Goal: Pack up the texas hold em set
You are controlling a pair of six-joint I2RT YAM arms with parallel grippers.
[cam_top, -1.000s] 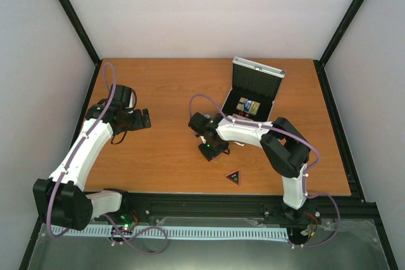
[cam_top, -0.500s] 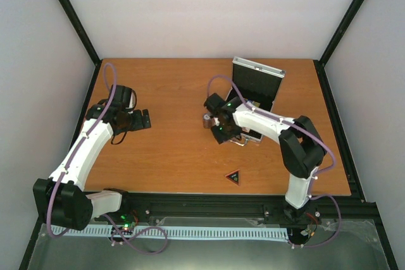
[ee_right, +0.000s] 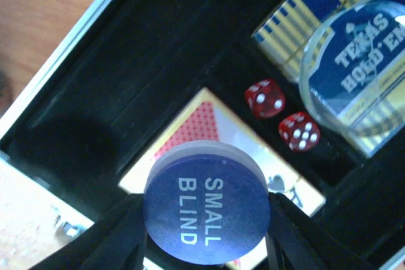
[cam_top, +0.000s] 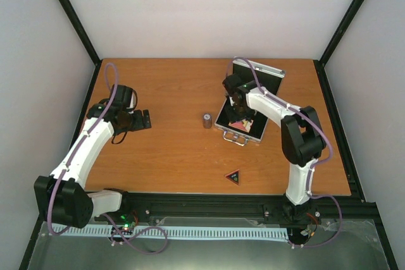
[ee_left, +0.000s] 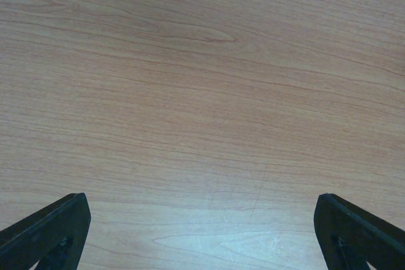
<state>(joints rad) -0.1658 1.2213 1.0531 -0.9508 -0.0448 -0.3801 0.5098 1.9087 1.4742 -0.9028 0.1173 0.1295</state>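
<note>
The chip [ee_right: 206, 202] will go among the packed pieces next. My right gripper will lower outward onto the red deck's edge by the dice and release it there.
The silver case [cam_top: 244, 138] lies open at the table's back right, black lining up. My right gripper [cam_top: 239, 107] hangs over it, shut on the blue "SMALL BLIND" chip [ee_right: 206, 202]. In the right wrist view the chip is above the red card deck [ee_right: 204, 129]; two red dice [ee_right: 281, 114], the clear disc [ee_right: 357, 67] and the blue-gold deck [ee_right: 310, 14] lie in the case [ee_right: 57, 52]. The dark cylinder [cam_top: 207, 120] stands on the table left of the case. The black triangle [cam_top: 234, 177] lies near the front edge. My left gripper [cam_top: 146, 120] is open over bare wood at the left.
White walls and black frame posts close in the wooden table [cam_top: 171, 156]. The case lid [cam_top: 258, 80] stands upright behind my right gripper. The left wrist view shows only bare wood [ee_left: 202, 93] between my spread fingertips [ee_left: 44, 229].
My right gripper has moved from mid-table back and to the right over the open case, carrying the blue chip. The dark cylinder now stands uncovered. The left arm has not moved.
</note>
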